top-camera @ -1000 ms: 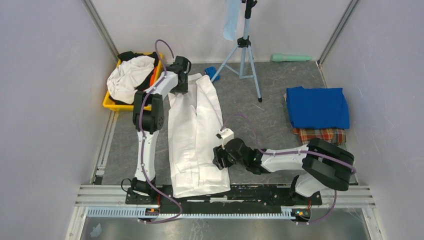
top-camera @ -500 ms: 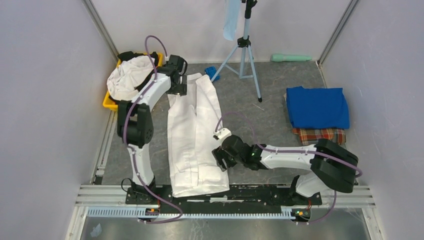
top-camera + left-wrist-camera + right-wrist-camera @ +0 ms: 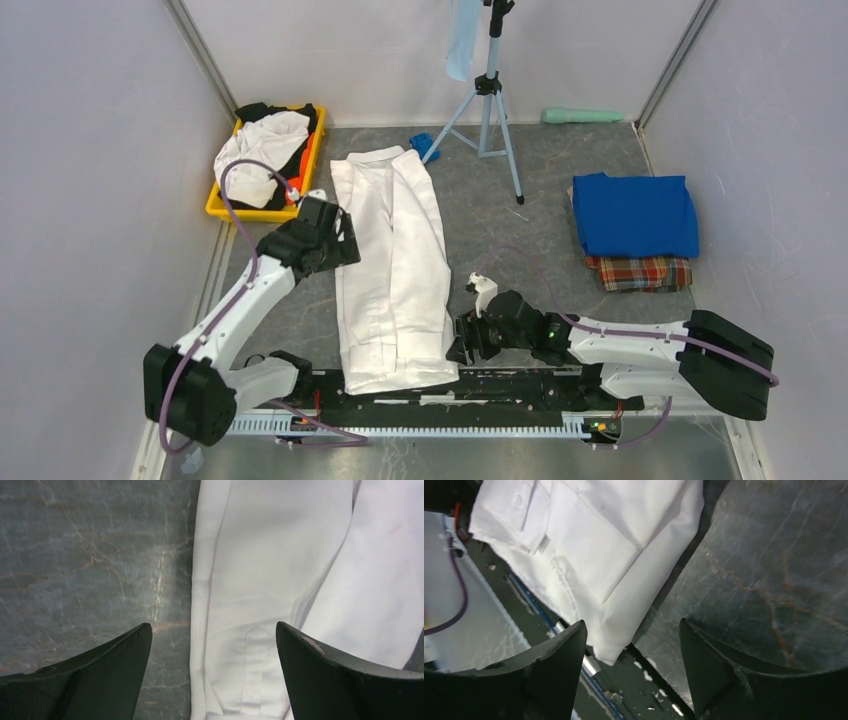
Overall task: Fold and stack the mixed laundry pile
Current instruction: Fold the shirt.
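I need to lower my right gripper and move it back toward the bar, with its fingers on both sides of the shirt's near hem corner [image 3: 455, 378] [image 3: 612, 651], because that corner is just ahead of the open fingers.
A long white shirt [image 3: 390, 270], folded lengthwise, lies flat in the middle of the table. My left gripper [image 3: 347, 243] hovers open over its left edge; in the left wrist view [image 3: 212, 625] the shirt [image 3: 280, 580] runs between the spread fingers, untouched. My right gripper [image 3: 462, 345] stands open beside the shirt's near right corner; that corner [image 3: 594, 545] shows in the right wrist view just ahead of the jaws [image 3: 632, 622]. More of the mixed laundry pile [image 3: 262, 150], white, black and orange, fills a yellow tray [image 3: 215, 207]. A folded blue T-shirt [image 3: 633, 215] rests on plaid cloth [image 3: 640, 272].
A tripod [image 3: 490, 100] stands at the back centre with a pale-blue cloth [image 3: 462, 40] hanging from it. A small bright-blue object [image 3: 423, 143] lies by its foot. A green cylinder [image 3: 580, 116] lies against the back wall. The metal rail [image 3: 450, 385] runs along the near edge.
My left arm has pulled back from the shirt's collar end to its left edge, and its jaws have opened. My right gripper has moved nearer the front edge, off the shirt.
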`<state>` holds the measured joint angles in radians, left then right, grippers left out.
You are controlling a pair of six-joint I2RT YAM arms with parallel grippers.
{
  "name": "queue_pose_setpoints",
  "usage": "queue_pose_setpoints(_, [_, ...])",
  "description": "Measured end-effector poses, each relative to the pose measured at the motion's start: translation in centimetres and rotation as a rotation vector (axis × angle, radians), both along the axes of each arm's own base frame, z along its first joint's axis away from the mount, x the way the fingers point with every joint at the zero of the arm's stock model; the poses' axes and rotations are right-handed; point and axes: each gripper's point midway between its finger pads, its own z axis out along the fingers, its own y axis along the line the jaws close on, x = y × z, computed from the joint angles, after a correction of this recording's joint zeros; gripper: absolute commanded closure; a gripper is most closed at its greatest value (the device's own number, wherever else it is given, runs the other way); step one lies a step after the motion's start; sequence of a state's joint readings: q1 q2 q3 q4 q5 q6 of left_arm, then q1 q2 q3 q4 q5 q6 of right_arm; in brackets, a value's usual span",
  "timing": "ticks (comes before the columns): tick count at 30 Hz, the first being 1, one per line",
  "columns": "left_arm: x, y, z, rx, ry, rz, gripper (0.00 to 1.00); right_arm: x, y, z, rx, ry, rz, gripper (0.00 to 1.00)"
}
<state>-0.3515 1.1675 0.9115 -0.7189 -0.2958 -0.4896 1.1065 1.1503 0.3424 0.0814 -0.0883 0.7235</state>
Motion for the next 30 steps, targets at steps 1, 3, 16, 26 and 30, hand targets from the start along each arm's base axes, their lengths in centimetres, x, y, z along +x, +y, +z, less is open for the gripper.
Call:
queue_pose_setpoints(1, [-0.9,-0.1,-0.3,-0.020,0.003,-0.001,0.00,-0.5,0.3,0.2,0.040,0.024,-0.002,0.28])
queue_pose_setpoints(3, [-2.3,-0.3,-0.3,-0.050,-0.006,0.003,0.02,-1.4,0.6,0.3,0.097,0.076,-0.005,0.31])
queue_pose_setpoints(16, [-7.5,-3.5,-1.5,-0.105,0.038,-0.080,0.15,-4.1,1.7,-0.7,0.188,0.239,-0.011,0.68])
queue_pose_setpoints(26, [-12.4,-5.3,-2.8,-0.042,0.158,-0.150,0.30,-3.9,0.7,-1.9,0.167,0.235,-0.048,1.00])
queue_pose_setpoints(30, [-14.5,-5.2,-3.0,-0.017,0.203,-0.161,0.43,-3.8,0.3,-2.0,0.153,0.215,-0.054,1.00])
